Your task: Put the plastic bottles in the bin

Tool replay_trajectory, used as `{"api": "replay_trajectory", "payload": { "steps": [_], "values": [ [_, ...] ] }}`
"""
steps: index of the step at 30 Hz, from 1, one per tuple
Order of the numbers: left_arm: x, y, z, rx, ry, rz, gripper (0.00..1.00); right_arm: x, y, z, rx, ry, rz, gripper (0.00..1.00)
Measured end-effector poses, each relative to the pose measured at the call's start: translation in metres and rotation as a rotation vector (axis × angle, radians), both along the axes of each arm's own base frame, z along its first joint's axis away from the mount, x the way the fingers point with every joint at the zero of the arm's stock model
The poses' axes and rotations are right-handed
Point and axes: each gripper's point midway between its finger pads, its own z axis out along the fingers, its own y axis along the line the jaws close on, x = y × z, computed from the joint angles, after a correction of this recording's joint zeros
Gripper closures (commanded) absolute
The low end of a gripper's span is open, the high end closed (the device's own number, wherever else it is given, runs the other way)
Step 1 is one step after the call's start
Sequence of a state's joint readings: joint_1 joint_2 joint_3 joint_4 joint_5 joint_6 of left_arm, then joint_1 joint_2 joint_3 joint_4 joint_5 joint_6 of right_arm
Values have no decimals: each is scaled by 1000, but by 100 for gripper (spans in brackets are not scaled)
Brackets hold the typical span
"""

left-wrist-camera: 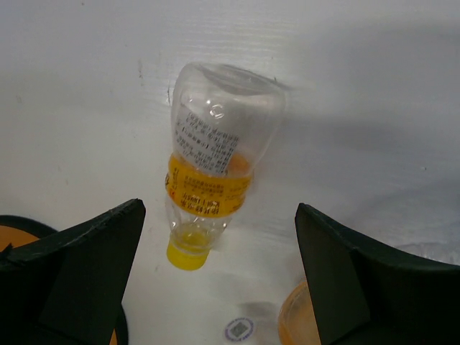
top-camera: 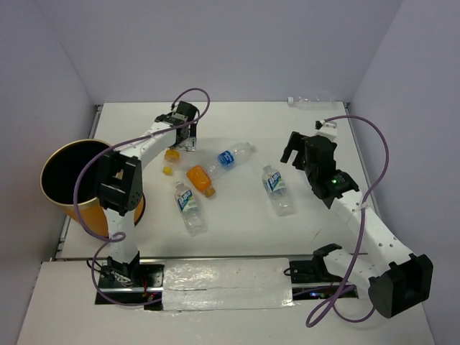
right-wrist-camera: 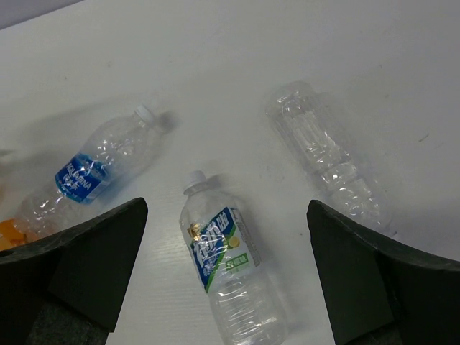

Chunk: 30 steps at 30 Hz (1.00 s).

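Observation:
The small clear bottle gets my left gripper's grasp on its orange label next, as the gripper moves down there and closes; it still lies untouched below the open fingers.
The tall orange bin (top-camera: 54, 198) stands at the table's left edge. A small clear bottle with an orange label and yellow cap (left-wrist-camera: 208, 172) lies on the table under my open left gripper (left-wrist-camera: 219, 273), between its fingers and untouched; it also shows in the top view (top-camera: 171, 159). A stubby orange bottle (top-camera: 199, 178) lies next to it. Three clear bottles with blue labels lie mid-table (top-camera: 228, 158) (top-camera: 188, 206) (top-camera: 277, 188). My right gripper (right-wrist-camera: 228, 269) is open above the last one (right-wrist-camera: 226, 259), not touching it. My left gripper (top-camera: 185, 136) and right gripper (top-camera: 293, 152) both hover.
A label-less clear bottle (right-wrist-camera: 327, 162) lies right of the right gripper. Another clear bottle (top-camera: 309, 101) lies at the back wall. Purple cables loop over both arms. Pale walls close in the table on three sides.

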<state>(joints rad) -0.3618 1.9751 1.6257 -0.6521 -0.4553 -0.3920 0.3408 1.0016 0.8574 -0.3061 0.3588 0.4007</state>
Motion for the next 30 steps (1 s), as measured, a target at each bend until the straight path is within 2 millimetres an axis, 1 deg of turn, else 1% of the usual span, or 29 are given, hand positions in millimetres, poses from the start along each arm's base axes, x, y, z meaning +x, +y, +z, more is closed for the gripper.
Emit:
{"api": "replay_trajectory", "payload": {
  "steps": [2, 7, 8, 9, 10, 11, 12, 14, 15, 18, 20, 22, 23, 24, 25, 27, 28, 29, 30],
  "values": [
    [6, -1, -8, 6, 4, 7, 1, 1, 1, -3, 0, 10, 2, 0],
    [13, 2, -44, 38, 59, 24, 2, 2, 3, -7, 0, 21, 9, 0],
    [13, 5, -52, 44, 75, 28, 4, 2, 3, -7, 0, 22, 9, 0],
    [13, 7, -58, 51, 85, 33, 10, 2, 3, -7, 0, 23, 10, 0],
    [13, 9, -63, 55, 93, 42, 13, 2, 3, -7, -1, 23, 10, 0],
    [15, 10, -63, 54, 86, 46, 18, 2, 3, -7, -1, 23, 10, 0],
    [17, 11, -62, 58, 77, 53, 26, 2, 3, -7, -1, 24, 9, 0],
    [19, 13, -61, 60, 66, 63, 38, 1, 3, -8, -1, 25, 9, 0],
    [19, 14, -60, 62, 65, 66, 47, 1, 3, -8, -1, 26, 9, 0],
    [17, 16, -54, 65, 60, 73, 57, 0, 2, -9, -3, 33, 8, 0],
    [13, 16, -41, 54, 54, 71, 58, 0, 2, -10, -1, 35, 7, 0],
    [10, 12, -12, 16, 20, 58, 58, 1, 3, -11, 2, 38, 6, 0],
    [8, 10, 12, -14, -18, 49, 58, 1, 3, -12, 4, 40, 6, 0],
    [6, 9, 41, -48, -73, 39, 57, 1, 4, -13, 7, 43, 6, 0],
    [4, 9, 75, -81, -143, 29, 56, 1, 4, -13, 11, 45, 5, 0],
    [-9, 10, 162, -156, -331, 0, 57, 1, 5, -13, 19, 47, 3, 0],
    [-17, 13, 200, -188, -425, -8, 56, 1, 5, -13, 23, 46, 3, 0],
    [-32, 20, 244, -212, -533, -13, 56, 1, 6, -13, 27, 45, 3, 0],
    [-49, 29, 284, -236, -638, -6, 55, 0, 6, -12, 32, 43, 3, 0]
  ]
}}
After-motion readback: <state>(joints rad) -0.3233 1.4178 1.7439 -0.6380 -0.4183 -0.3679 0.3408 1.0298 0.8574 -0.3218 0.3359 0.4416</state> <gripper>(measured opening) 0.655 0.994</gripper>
